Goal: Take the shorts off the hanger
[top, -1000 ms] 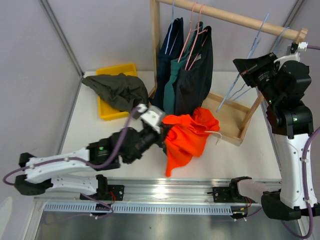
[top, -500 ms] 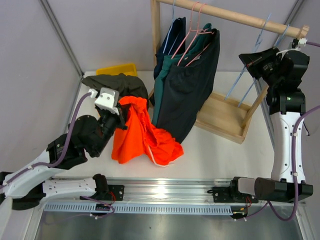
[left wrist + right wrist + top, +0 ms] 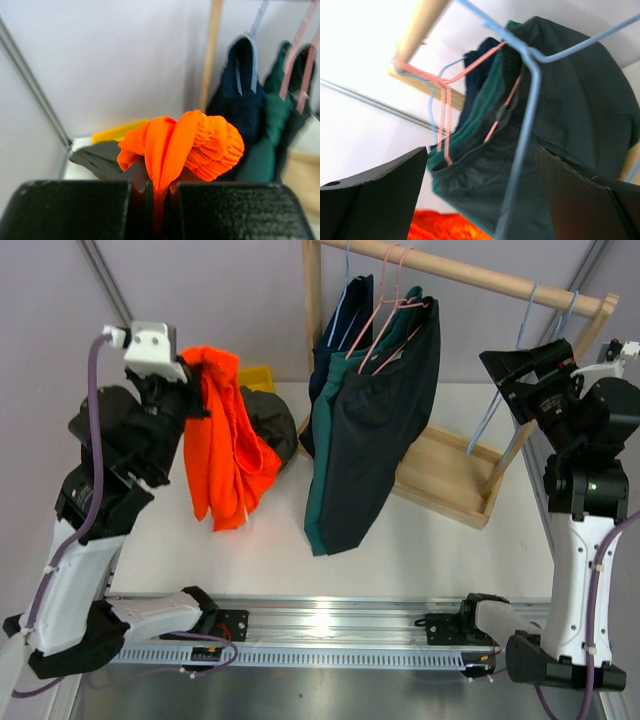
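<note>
The left gripper carries the bright orange shorts outward next, then lowers them over the yellow tray [image 3: 257,382] [image 3: 118,132] to let them go, since they still hang short of it.
My left gripper [image 3: 188,372] is raised high at the left and shut on the bright orange shorts [image 3: 228,445], which hang free of the table; in the left wrist view the orange shorts [image 3: 190,142] bunch out from between the closed jaws of the left gripper [image 3: 158,200]. Black shorts [image 3: 385,420], teal shorts [image 3: 322,465] and navy shorts [image 3: 338,340] hang on pink and blue hangers from the wooden rail [image 3: 470,275]. Olive shorts [image 3: 272,422] lie in the yellow tray, over its edges. My right gripper [image 3: 500,372] stands open beside an empty blue hanger [image 3: 497,410], whose wire [image 3: 522,150] passes between the fingers of the right gripper [image 3: 481,152].
The yellow tray [image 3: 258,375] sits at the back left. The rack's wooden base [image 3: 450,480] and upright post [image 3: 312,310] take up the back middle and right. A second empty blue hanger [image 3: 572,310] hangs near the rail's right end.
My left arm has carried the orange shorts from beside the rack to the left. The right gripper has opened. The hung shorts have swung forward.
</note>
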